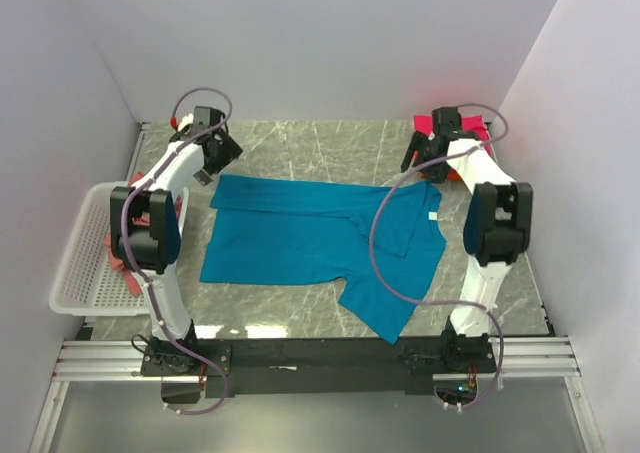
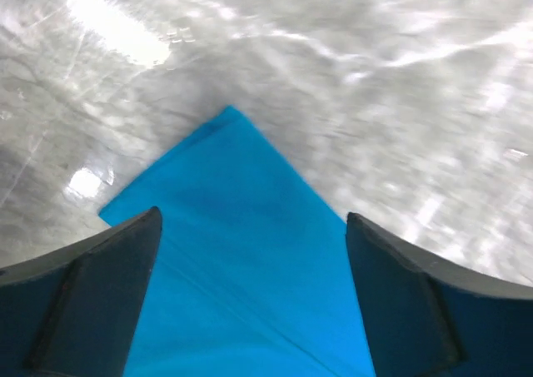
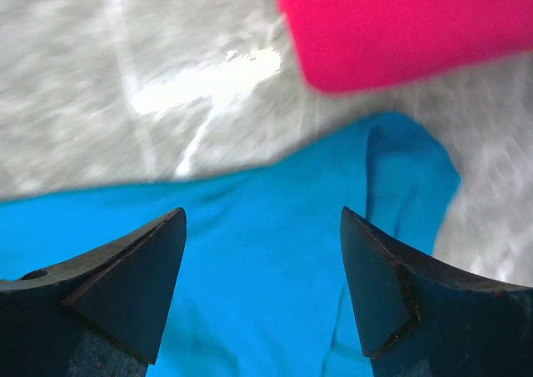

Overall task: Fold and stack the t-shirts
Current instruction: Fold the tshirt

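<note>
The shirt's near corner lies flat and uncovered beside the basket. My left gripper will next move back from the shirt's far corner and down onto the shirt's near corner.
The teal-blue t-shirt (image 1: 310, 238) lies spread on the marble table, one sleeve hanging toward the near edge. My left gripper (image 1: 213, 170) is open just above the shirt's far left corner (image 2: 241, 252), which lies between its fingers (image 2: 92, 294). My right gripper (image 1: 418, 165) is open over the shirt's far right part (image 3: 258, 269). A folded magenta t-shirt (image 1: 425, 125) lies at the back right behind the right gripper and also shows in the right wrist view (image 3: 400, 27). A sliver of orange cloth (image 1: 455, 175) shows beside it. A salmon-pink t-shirt (image 1: 122, 258) lies in the basket.
A white mesh basket (image 1: 85, 263) stands at the table's left edge, beside the left arm. White walls close in the back and both sides. Bare marble (image 1: 320, 148) lies behind the teal shirt.
</note>
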{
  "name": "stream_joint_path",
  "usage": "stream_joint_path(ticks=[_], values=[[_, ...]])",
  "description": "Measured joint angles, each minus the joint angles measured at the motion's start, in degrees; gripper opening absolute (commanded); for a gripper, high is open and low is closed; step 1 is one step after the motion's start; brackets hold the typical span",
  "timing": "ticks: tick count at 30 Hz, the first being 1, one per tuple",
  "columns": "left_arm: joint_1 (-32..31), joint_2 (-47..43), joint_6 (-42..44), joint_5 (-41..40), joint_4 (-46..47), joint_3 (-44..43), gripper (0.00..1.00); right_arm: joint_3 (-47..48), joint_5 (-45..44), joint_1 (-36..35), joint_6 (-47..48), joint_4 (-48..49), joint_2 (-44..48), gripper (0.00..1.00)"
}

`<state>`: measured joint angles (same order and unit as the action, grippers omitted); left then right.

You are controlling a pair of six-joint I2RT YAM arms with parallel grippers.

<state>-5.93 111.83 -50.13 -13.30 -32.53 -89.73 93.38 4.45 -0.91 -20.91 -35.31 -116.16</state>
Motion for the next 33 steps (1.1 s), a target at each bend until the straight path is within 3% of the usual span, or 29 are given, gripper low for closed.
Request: stream_joint_path(ticks=[6, 14, 21, 26, 27, 29, 30, 33], values=[[-5.40, -8.33, 0.31, -2.64, -2.47, 0.83, 0.99, -13.73, 1.29, -0.44, -1.77, 4.55, 18.40, 0.82], [-14.25, -31.01, -6.64, -2.69, -5.05, 26.86, 0.99, -42.62, 2.36, -3.34, -9.14, 9.16, 43.56, 0.82], [-15.91, -40.79, -17.31, -1.77, -9.75, 47.98, 0.99, -52.41, 2.34, -3.34, -10.97, 8.72, 52.15, 0.82], [-15.87, -47.17, -24.63, -5.07, -11.50, 53.13, 0.99, -53.31, 3.06, -3.34, -10.58, 9.11, 52.33, 0.82], [-15.69, -47.12, -25.55, -5.77, -11.43, 53.16, 0.97, -53.31, 3.43, -3.34, -10.40, 9.25, 52.24, 0.82], [-15.06, -45.94, -27.30, -6.97, -11.02, 53.16, 0.85, -53.31, 3.98, -3.34, -10.03, 9.31, 52.06, 0.82], [-14.40, -44.76, -27.80, -7.34, -10.73, 53.20, 0.74, -53.31, 4.11, -3.34, -9.84, 9.35, 52.04, 0.82], [-12.98, -41.92, -28.68, -8.46, -9.55, 53.44, 0.60, -53.31, 4.22, -3.34, -9.40, 9.33, 52.04, 0.82]])
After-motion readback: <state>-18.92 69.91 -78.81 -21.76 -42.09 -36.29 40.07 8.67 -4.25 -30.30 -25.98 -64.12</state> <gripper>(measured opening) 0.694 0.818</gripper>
